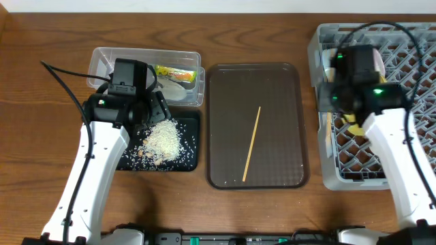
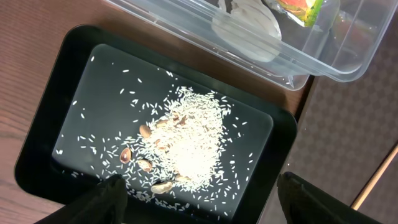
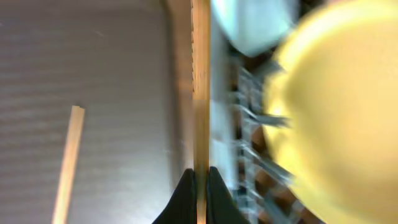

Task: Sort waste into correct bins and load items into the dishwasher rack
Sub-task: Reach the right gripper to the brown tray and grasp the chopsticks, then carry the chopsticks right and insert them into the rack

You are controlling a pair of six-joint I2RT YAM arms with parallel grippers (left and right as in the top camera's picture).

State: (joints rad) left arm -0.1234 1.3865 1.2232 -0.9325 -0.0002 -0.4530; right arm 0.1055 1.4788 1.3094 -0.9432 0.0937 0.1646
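Observation:
The chopstick hangs over the rack's edge. It goes with my right gripper past that edge and down next, for release in the open strip beside the yellow plate.
My left gripper is open and empty above the shallow black tray, which holds a heap of white rice and a few nuts. The clear tub behind it holds the green snack wrapper and the crumpled clear wrapper. My right gripper is shut on a wooden chopstick at the left edge of the grey dishwasher rack. The second chopstick lies on the brown serving tray. The yellow plate and a pale bowl sit in the rack, blurred.
The dark-brown serving tray lies between the black tray and the rack. The wooden table shows at the left and front. The clear tub and black tray stand slightly apart at the left.

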